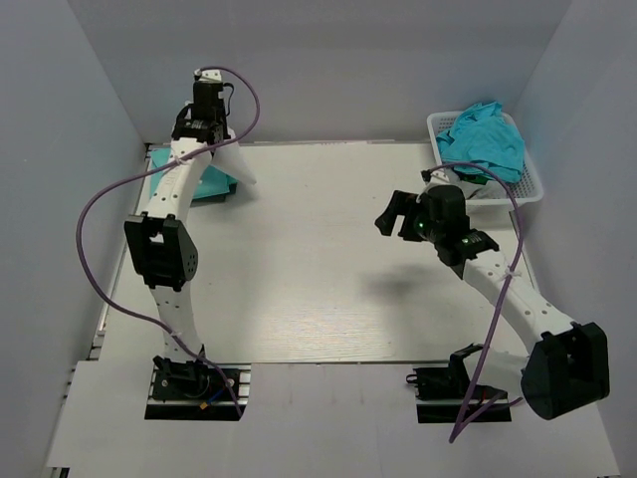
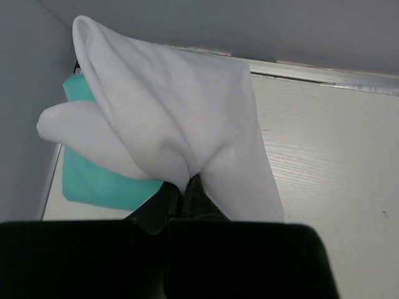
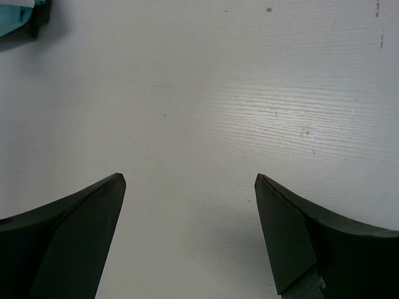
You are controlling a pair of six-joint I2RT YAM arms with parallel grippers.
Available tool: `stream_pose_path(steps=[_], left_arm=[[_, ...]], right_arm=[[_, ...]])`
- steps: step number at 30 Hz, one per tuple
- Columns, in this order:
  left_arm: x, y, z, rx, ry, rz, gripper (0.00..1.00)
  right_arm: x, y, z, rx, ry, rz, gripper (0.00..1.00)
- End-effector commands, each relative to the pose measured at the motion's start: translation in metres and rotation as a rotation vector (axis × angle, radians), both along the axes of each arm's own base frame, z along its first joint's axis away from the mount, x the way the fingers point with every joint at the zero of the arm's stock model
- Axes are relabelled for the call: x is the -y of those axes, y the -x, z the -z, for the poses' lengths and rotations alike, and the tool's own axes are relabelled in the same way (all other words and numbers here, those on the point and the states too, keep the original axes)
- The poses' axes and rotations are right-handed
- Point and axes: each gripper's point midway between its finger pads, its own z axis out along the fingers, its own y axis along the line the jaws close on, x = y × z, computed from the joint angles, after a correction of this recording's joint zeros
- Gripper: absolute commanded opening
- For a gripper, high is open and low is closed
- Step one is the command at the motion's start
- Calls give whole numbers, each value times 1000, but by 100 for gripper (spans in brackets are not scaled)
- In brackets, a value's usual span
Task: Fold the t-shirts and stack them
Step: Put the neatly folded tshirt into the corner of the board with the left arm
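My left gripper next lowers and releases the white t-shirt (image 1: 239,164) on the folded teal t-shirt, as that lies below, to the left in the top view.
My left gripper (image 1: 211,139) is shut on the white t-shirt (image 1: 239,164) at the table's far left corner. In the left wrist view the white t-shirt (image 2: 174,118) hangs bunched from my closed fingers (image 2: 156,208). Under it a folded teal t-shirt (image 1: 214,187) lies flat on the table, also in the left wrist view (image 2: 93,180). More teal t-shirts (image 1: 488,139) are piled crumpled in the basket. My right gripper (image 1: 398,214) is open and empty above the bare table, its fingers (image 3: 81,218) wide apart.
The white lattice basket (image 1: 534,189) stands at the far right corner against the wall. Grey walls close in the table on the left, back and right. A purple cable (image 1: 95,209) loops beside the left arm.
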Motion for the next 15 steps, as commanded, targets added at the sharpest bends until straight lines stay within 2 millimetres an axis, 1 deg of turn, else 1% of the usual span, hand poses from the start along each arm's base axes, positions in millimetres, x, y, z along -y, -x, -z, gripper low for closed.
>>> stream_pose_path(steps=[1, 2, 3, 4, 5, 7, 8, 9, 10, 11, 12, 14, 15], left_arm=[[-15, -17, -11, 29, -36, 70, 0], [-17, -22, -6, 26, -34, 85, 0], [-22, -24, -8, 30, -45, 96, 0], [-31, -26, -10, 41, -44, 95, 0], [-35, -27, 1, 16, -47, 103, 0], [-42, -29, 11, 1, -40, 114, 0], [-51, -29, 12, 1, -33, 106, 0], [-59, -29, 12, 1, -33, 93, 0], [-63, -29, 22, -20, -27, 92, 0], [-77, -28, 23, -20, -27, 69, 0], [-81, -28, 23, -22, -29, 76, 0], [-98, -29, 39, -53, -28, 59, 0], [-96, -32, 41, -53, -22, 70, 0]], right_arm=[[-6, -14, -16, 20, -10, -4, 90], [-9, -15, -17, 20, -14, -10, 90], [-11, -20, -14, 4, -14, -14, 90], [-14, -21, -18, 10, -22, -20, 90], [-15, -23, -20, 15, -24, -24, 90], [-18, -27, -15, -9, -24, -31, 90], [-21, -28, -17, -5, -26, -42, 90], [-21, -31, -14, -15, -24, -40, 90], [-23, -32, -13, -18, -28, -48, 90], [-24, -33, -13, -22, -33, -50, 90], [-26, -35, -14, -20, -35, -55, 90], [-30, -37, -12, -25, -40, -65, 90], [-30, -39, -11, -29, -37, -68, 90]])
